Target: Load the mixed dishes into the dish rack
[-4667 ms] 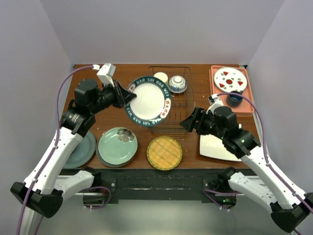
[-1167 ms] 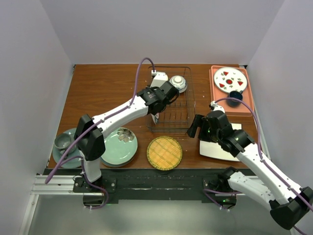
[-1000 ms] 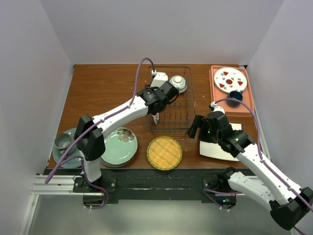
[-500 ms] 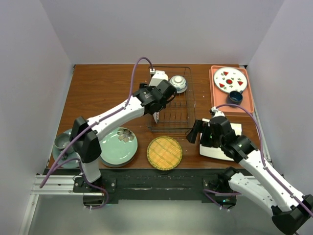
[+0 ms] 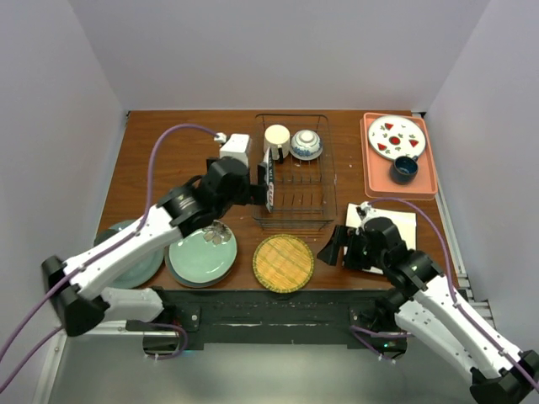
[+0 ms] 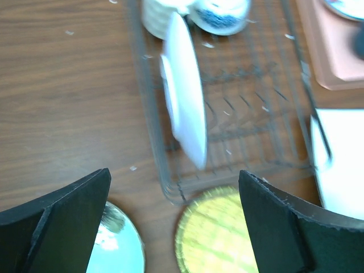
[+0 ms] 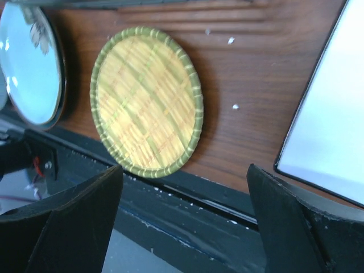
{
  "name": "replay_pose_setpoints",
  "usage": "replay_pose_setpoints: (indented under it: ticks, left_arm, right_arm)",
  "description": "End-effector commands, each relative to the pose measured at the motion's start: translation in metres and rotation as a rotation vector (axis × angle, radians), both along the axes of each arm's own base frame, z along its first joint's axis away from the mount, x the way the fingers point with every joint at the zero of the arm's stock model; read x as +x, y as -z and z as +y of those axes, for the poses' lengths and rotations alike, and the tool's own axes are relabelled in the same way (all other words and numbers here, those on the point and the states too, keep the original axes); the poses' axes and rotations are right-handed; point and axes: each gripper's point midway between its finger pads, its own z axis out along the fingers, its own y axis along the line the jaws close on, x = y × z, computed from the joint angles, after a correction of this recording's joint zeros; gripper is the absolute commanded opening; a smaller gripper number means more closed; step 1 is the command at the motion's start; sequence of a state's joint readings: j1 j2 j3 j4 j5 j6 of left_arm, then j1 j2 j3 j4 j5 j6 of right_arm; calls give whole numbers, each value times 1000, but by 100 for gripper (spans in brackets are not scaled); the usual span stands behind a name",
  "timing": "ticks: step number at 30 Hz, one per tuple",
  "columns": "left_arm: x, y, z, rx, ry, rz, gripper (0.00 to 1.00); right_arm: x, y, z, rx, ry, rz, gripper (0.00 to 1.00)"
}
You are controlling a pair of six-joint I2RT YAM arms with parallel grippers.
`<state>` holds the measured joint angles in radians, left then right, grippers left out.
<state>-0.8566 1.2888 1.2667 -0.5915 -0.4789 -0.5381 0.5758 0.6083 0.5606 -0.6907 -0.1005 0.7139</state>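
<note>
The woven mat's nearest edge is below my right gripper's fingers, so it next goes down left in the top view onto it.
The dish rack holds the cream mug and the small blue-white bowl at its far end. The white plate with the dark rim stands on edge along the rack's left side, also seen as the plate in the left wrist view. My left gripper hangs open just left of it, holding nothing. The pale green flower plate lies on the teal-blue plate. My right gripper is open and empty beside the white square plate, which the arm partly covers.
A round woven mat lies near the front edge between the arms. A pink tray at the back right carries a white plate with red marks and a dark blue cup. A grey-green plate sits front left.
My left gripper opened, let go of the dark-rimmed plate in the rack and drew back to the left. The right arm pulled back toward the near edge.
</note>
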Motion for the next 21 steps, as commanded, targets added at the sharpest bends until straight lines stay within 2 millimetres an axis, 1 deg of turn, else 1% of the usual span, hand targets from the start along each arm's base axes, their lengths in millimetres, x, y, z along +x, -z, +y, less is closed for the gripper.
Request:
replay_pose_setpoints:
  ticks: [1,2,3,4,5,6,8,9,10,11,13,14,16,17,19,20,21]
  left_arm:
    - [-33,-6,-14,-169,183,-21,100]
    - [-38,-1,-11,-176,187,-12,100]
    - [-44,16,-6,-163,189,14,100]
    - [-52,13,-4,-195,206,11,100]
    - [-55,16,-3,-207,214,12,100]
    - [-60,31,0,-195,219,35,100]
    - [-66,33,2,-226,222,42,100]
    - [-69,45,3,-221,225,61,100]
    - [-72,47,0,-237,238,69,100]
    - [-75,59,1,-226,244,95,100]
    - [-78,71,-2,-221,258,123,100]
    - [-80,80,-1,-211,263,138,100]
    - [-81,87,-6,-215,291,139,100]
    - [-83,98,-5,-207,293,152,100]
    - [-82,104,-9,-213,301,149,100]
    - [-83,113,-8,-205,302,162,100]
    - [-83,118,-9,-200,302,172,100]
  right_arm:
    - [-7,6,26,157,-73,4,92]
    - [-4,8,28,169,-66,6,92]
    - [-4,13,30,171,-64,18,90]
    - [-6,24,30,158,-64,52,90]
    - [-2,26,33,165,-62,51,89]
    - [-1,30,34,164,-62,56,88]
    - [2,39,37,158,-62,75,85]
    - [4,40,38,155,-64,75,84]
    - [5,49,38,136,-58,101,82]
    - [8,50,40,137,-64,95,81]
    - [10,56,42,130,-69,109,76]
    - [12,63,44,120,-70,118,74]
    - [13,72,43,109,-68,129,69]
    - [16,74,45,111,-71,123,65]
    - [16,82,44,106,-66,128,63]
    - [18,82,46,112,-67,116,61]
    - [17,90,43,97,-58,128,60]
